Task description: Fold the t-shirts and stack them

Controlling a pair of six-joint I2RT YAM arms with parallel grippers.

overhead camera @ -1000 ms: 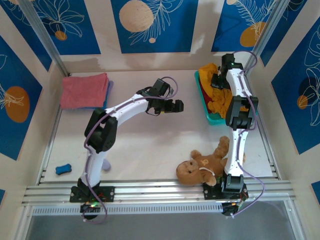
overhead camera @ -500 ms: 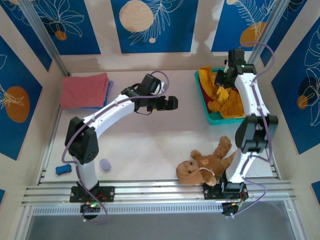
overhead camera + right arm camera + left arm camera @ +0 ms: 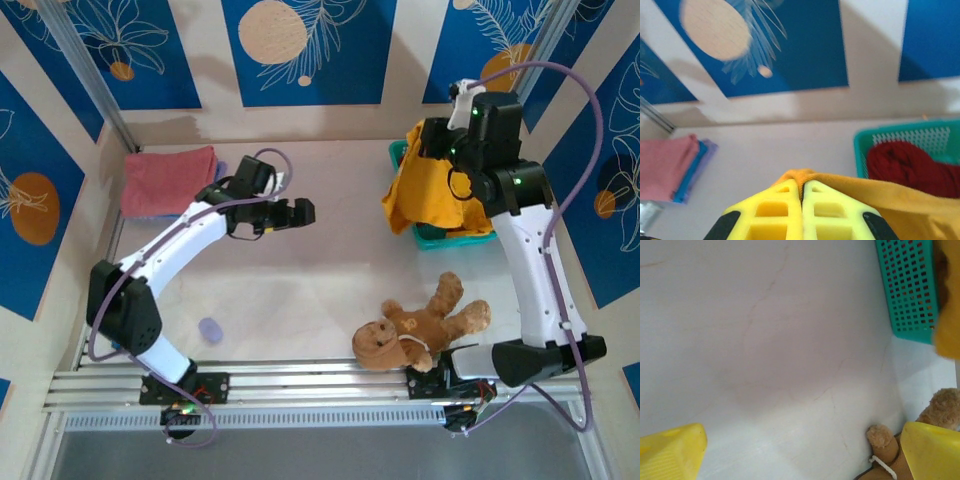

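I will next raise my right gripper, swing it toward the salmon-pink t-shirt (image 3: 168, 180) and let the yellow t-shirt go while still high, so that it drops on the bare tabletop below.
My right gripper (image 3: 424, 142) is shut on a fold of the mustard-orange t-shirt (image 3: 432, 190), which hangs from it above the teal basket (image 3: 440, 238). In the right wrist view the yellow fingers (image 3: 785, 205) pinch the orange cloth (image 3: 875, 195). A dark red t-shirt (image 3: 910, 167) lies in the basket. The salmon-pink t-shirt (image 3: 168, 180) lies folded at the back left, on top of a blue one (image 3: 690, 172). My left gripper (image 3: 300, 212) hovers open over the bare table, with nothing between its fingertips (image 3: 670, 452).
A brown teddy bear (image 3: 410, 325) lies near the front edge by the right arm's base. A small lilac object (image 3: 209, 329) sits at the front left. Walls enclose the table on three sides.
My right gripper has risen and come forward, pulling the mustard-orange t-shirt up out of the basket. My left arm has swung back to the left, still open.
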